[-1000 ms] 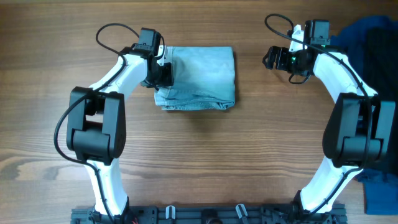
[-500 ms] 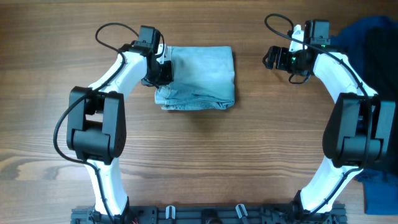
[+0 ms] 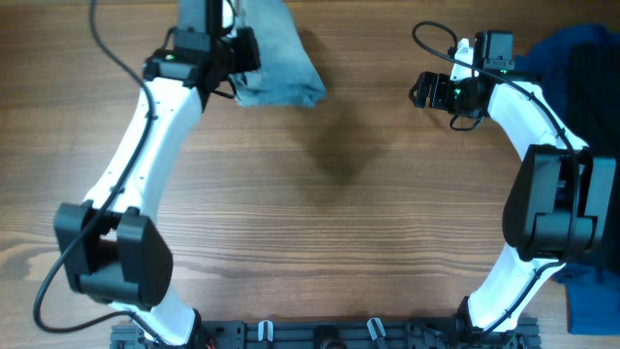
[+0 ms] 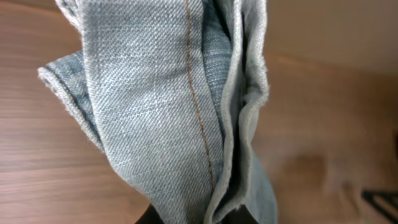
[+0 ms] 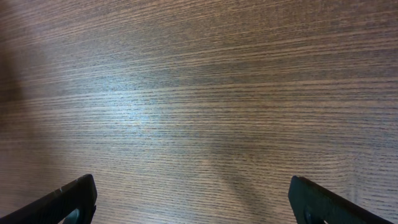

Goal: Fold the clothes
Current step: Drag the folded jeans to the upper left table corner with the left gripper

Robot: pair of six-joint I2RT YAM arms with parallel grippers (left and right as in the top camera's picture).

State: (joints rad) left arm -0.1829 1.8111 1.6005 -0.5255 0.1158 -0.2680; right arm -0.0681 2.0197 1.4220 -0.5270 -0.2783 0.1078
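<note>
The shorts [image 3: 283, 66] hang folded and bare tabletop lies to their left in the overhead view, so the robot's left gripper should move there, go down and let them go.
The clothes, light blue denim shorts [image 3: 283, 66] folded into a bundle, hang off the table near the far edge in the overhead view. My left gripper [image 3: 239, 50] is shut on their left side. In the left wrist view the denim [image 4: 168, 106] fills most of the frame, showing an orange seam and folded layers, and it runs down into my left gripper [image 4: 205, 218], whose jaws are almost hidden by the cloth. My right gripper [image 3: 426, 89] stands open at the far right above bare wood. The right wrist view shows nothing between my right gripper [image 5: 199, 205].
A heap of dark navy garments [image 3: 581, 58] lies at the right edge, beside the right arm. A blue cloth [image 3: 591, 301] sits at the front right corner. A black rail [image 3: 320, 334] runs along the table's front edge.
My left gripper shut on the folded shorts, lifted them off the table and carried them toward the far edge. The right arm has not moved.
</note>
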